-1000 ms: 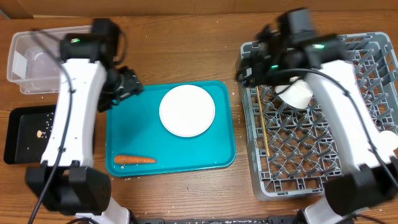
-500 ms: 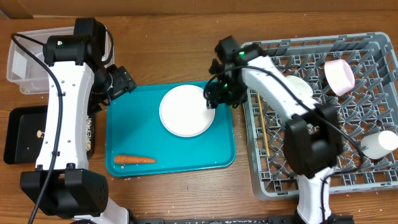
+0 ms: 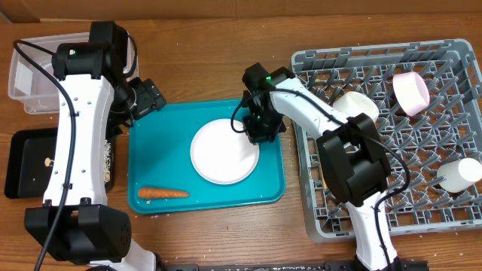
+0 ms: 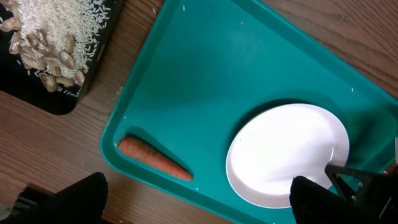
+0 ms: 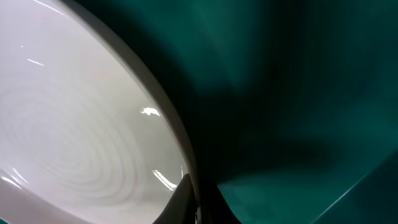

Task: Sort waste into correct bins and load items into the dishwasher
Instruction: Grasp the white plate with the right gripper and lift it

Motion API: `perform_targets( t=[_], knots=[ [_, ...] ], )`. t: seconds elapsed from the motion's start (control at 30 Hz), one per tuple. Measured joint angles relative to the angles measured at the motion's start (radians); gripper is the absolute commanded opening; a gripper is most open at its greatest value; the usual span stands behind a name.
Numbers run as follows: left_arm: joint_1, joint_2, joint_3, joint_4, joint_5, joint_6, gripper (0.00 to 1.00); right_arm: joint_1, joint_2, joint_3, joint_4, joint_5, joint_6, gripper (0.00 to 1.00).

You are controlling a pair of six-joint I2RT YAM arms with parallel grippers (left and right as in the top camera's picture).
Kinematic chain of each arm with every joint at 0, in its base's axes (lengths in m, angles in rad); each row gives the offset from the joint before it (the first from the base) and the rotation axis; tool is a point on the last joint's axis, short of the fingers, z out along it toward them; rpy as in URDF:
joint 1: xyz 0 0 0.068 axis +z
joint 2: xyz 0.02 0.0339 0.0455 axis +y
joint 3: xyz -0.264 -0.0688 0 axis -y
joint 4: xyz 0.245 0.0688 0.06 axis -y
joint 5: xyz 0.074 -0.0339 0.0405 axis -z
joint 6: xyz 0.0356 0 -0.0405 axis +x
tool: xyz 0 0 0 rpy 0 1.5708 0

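Empty dishwasher pegs past the pink bowl lie right of my right gripper in the overhead view, so I should raise the plate (image 3: 222, 153), carry it onto them and release it.
A round white plate (image 3: 222, 153) lies on the teal serving tray (image 3: 151, 143). My right gripper (image 3: 258, 129) is shut on the plate's right rim; in the right wrist view its fingertips (image 5: 181, 198) pinch the plate (image 5: 74, 124) edge. An orange carrot (image 3: 162, 193) lies at the tray's front left. My left gripper (image 3: 147, 98) hovers open above the tray's back left corner with nothing between its fingers (image 4: 78, 199); below it I see the carrot (image 4: 155, 158) and plate (image 4: 283, 155). The grey dish rack (image 3: 392, 203) holds a pink bowl (image 3: 410, 92), a white bowl (image 3: 354, 105) and a white cup (image 3: 459, 175).
A clear plastic tub (image 3: 30, 75) stands at the back left. In front of it is the black tray (image 3: 26, 162), which holds rice and beige scraps (image 4: 43, 43). The rack's wall runs close along the teal tray's right edge.
My right gripper came from the rack to the plate's right rim and shut on it, nudging the plate a little to the front left. The left gripper opened wider.
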Motion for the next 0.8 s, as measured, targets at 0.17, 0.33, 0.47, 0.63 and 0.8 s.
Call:
perform_targets(
  t=[0.17,0.33,0.47,0.63,0.8],
  knots=[
    [0.000,0.000,0.000,0.000,-0.001,0.000,0.97,-0.024,-0.003,0.042,-0.059,0.056,0.023,0.04],
    [0.000,0.000,0.000,0.003,-0.004,0.000,0.97,-0.116,-0.082,0.133,-0.086,0.154,0.033,0.04],
    [0.000,0.000,0.000,0.003,-0.005,0.000,0.98,-0.219,-0.254,0.192,-0.070,0.288,0.038,0.04],
    [0.000,0.000,0.000,0.003,-0.008,0.000,0.98,-0.347,-0.492,0.241,-0.077,0.586,0.093,0.04],
    [0.000,0.000,0.000,0.008,-0.011,0.000,0.98,-0.397,-0.544,0.248,-0.183,0.967,0.282,0.04]
  ],
)
